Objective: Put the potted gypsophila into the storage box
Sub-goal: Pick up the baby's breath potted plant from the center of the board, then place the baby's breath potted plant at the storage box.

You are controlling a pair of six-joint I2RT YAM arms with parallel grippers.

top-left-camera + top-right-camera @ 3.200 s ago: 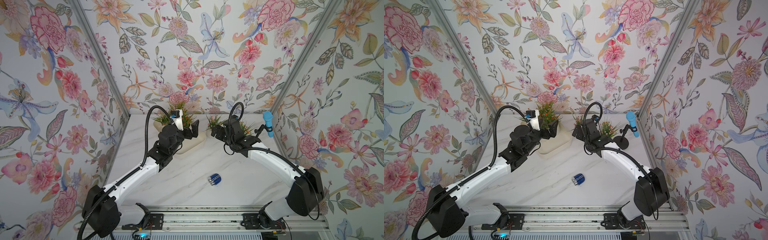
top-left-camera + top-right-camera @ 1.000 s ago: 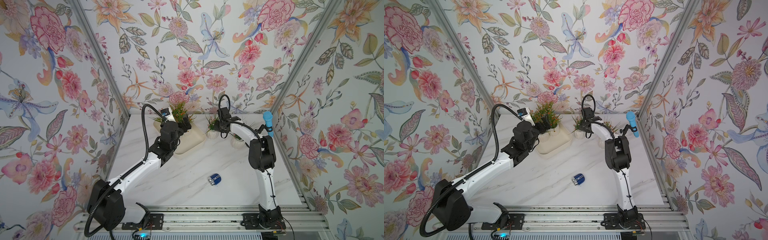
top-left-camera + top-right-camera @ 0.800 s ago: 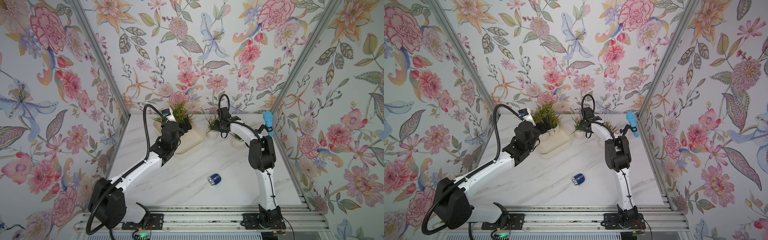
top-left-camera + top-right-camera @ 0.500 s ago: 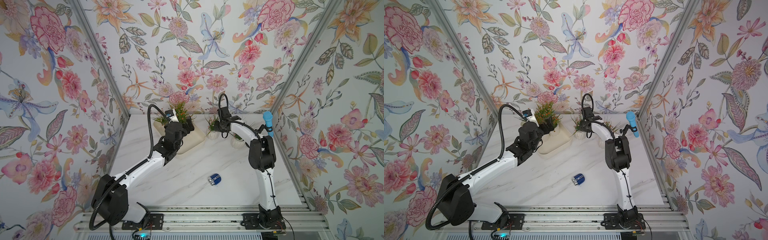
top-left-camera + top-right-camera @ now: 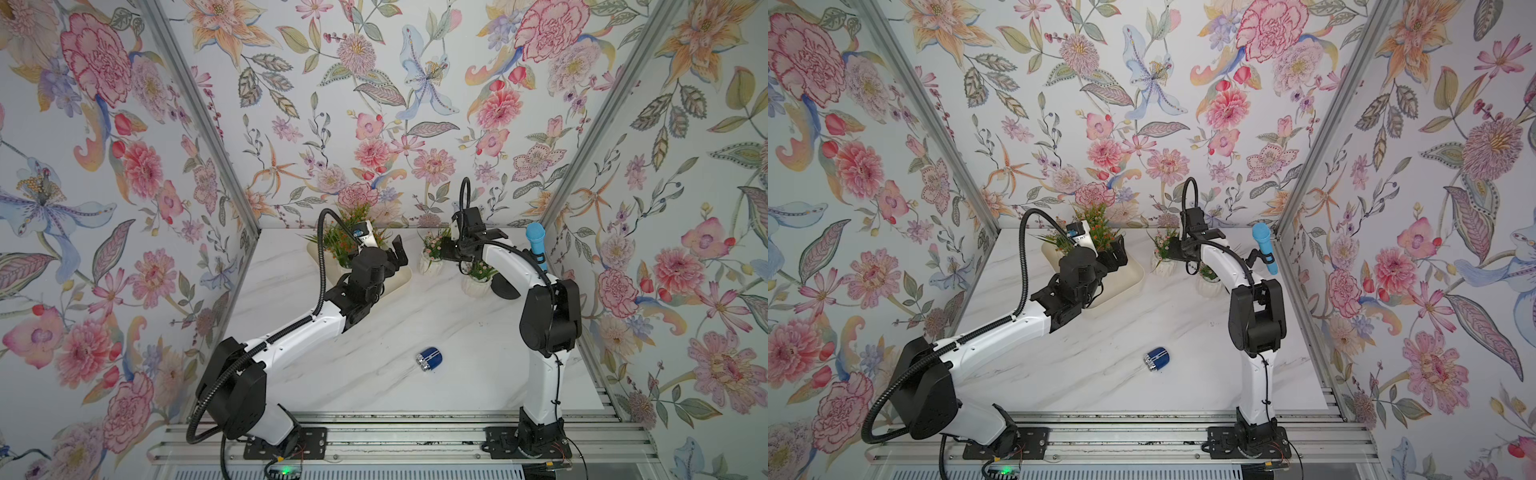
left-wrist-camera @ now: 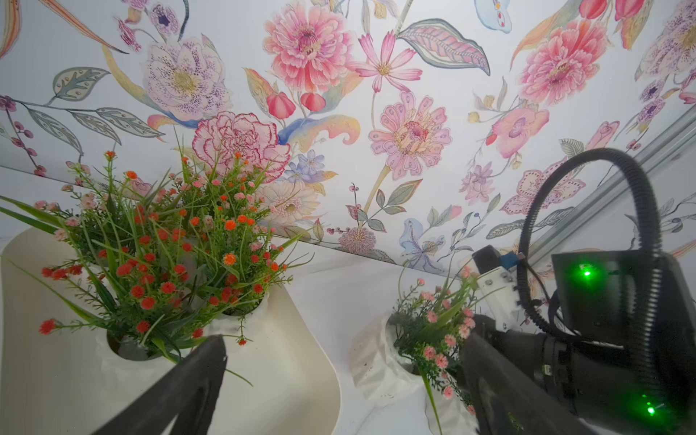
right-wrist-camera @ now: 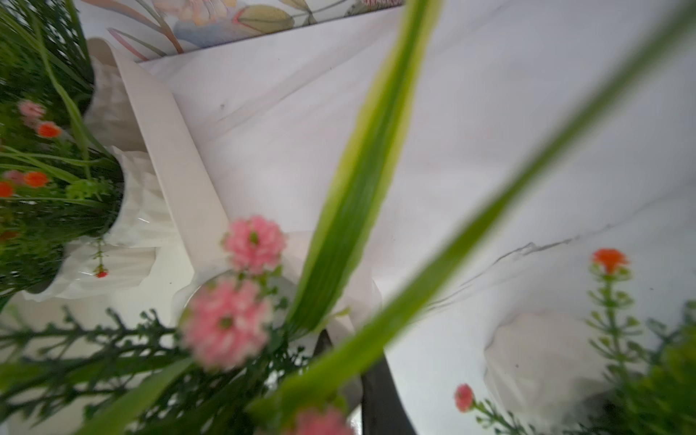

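The pink-flowered pot (image 5: 429,265) goes up over the box's rim in my right gripper next, then down for release onto the bare near part of the box's bottom. Red-flowered pots occupy the box's far end.
The storage box (image 5: 400,279) (image 5: 1133,272) (image 6: 320,361) is a cream tray at the back left, with red-flowered potted gypsophila (image 5: 341,245) (image 5: 1096,232) (image 6: 150,263) standing in it. My left gripper (image 5: 384,254) (image 5: 1115,254) (image 6: 344,341) hangs open and empty over the box's right end. Just right of the box a pink-flowered pot (image 5: 429,265) (image 5: 1162,268) (image 6: 376,361) hangs tilted above the table, and my right gripper (image 5: 448,251) (image 5: 1177,251) (image 7: 339,339) is shut on its rim among the sprigs. In the right wrist view, foliage hides one finger. Another pot (image 5: 477,286) (image 5: 1209,286) stands further right.
A blue microphone (image 5: 536,247) (image 5: 1264,248) on a black stand is at the back right corner. A small blue object (image 5: 430,360) (image 5: 1156,360) lies in the middle front of the marble table. Floral walls close in three sides.
My left gripper has drifted right from above the pots in the box towards its right end, still open. The right gripper has moved down to the pink pot and closed.
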